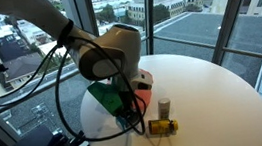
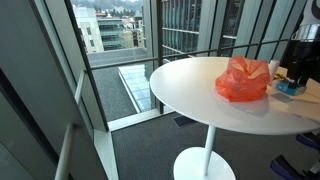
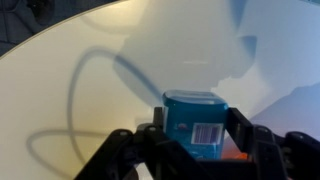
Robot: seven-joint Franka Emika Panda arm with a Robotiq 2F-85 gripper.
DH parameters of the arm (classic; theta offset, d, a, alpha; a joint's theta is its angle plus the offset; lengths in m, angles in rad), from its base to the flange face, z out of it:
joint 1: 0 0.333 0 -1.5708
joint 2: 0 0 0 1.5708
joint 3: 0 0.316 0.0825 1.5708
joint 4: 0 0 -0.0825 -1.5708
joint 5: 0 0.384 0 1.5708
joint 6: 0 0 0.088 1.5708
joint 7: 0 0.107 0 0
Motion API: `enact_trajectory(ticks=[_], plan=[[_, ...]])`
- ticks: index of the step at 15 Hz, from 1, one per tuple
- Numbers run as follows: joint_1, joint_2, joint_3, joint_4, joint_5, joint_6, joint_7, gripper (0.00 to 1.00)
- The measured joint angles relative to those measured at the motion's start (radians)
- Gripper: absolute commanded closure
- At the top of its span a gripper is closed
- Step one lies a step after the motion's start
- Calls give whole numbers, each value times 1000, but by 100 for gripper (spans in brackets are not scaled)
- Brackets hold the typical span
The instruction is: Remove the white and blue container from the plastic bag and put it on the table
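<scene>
The blue container comes down to the bare tabletop (image 2: 290, 98) beside the bag for release next, since it is already clear of the orange-red bag (image 2: 243, 80).
The blue container (image 3: 195, 122), with a white barcode label, sits between my gripper's (image 3: 195, 128) two black fingers, which are closed against its sides over the white table. In an exterior view the container (image 2: 290, 86) is at the right edge, just right of the crumpled orange-red plastic bag (image 2: 243, 80), with the gripper (image 2: 291, 74) above it. In an exterior view the arm hides most of the bag (image 1: 145, 79), and the gripper (image 1: 125, 109) hangs low over the table. I cannot tell whether the container touches the table.
The round white table (image 1: 214, 93) stands by floor-to-ceiling windows. A small upright bottle (image 1: 163, 107) and an amber bottle lying on its side (image 1: 163, 126) are near the gripper. Black cables loop from the arm over the table edge (image 1: 71, 116).
</scene>
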Motion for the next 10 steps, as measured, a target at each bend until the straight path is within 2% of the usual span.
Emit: enact_trajectory(ticks=[4, 6, 7, 8, 10], plan=[[-13, 40, -11, 9, 0, 12, 0, 60], [-14, 55, -13, 13, 0, 13, 0, 10], [-14, 60, -13, 15, 0, 13, 0, 10], [-14, 64, -13, 17, 0, 13, 0, 4], [-14, 67, -13, 23, 0, 13, 0, 0]])
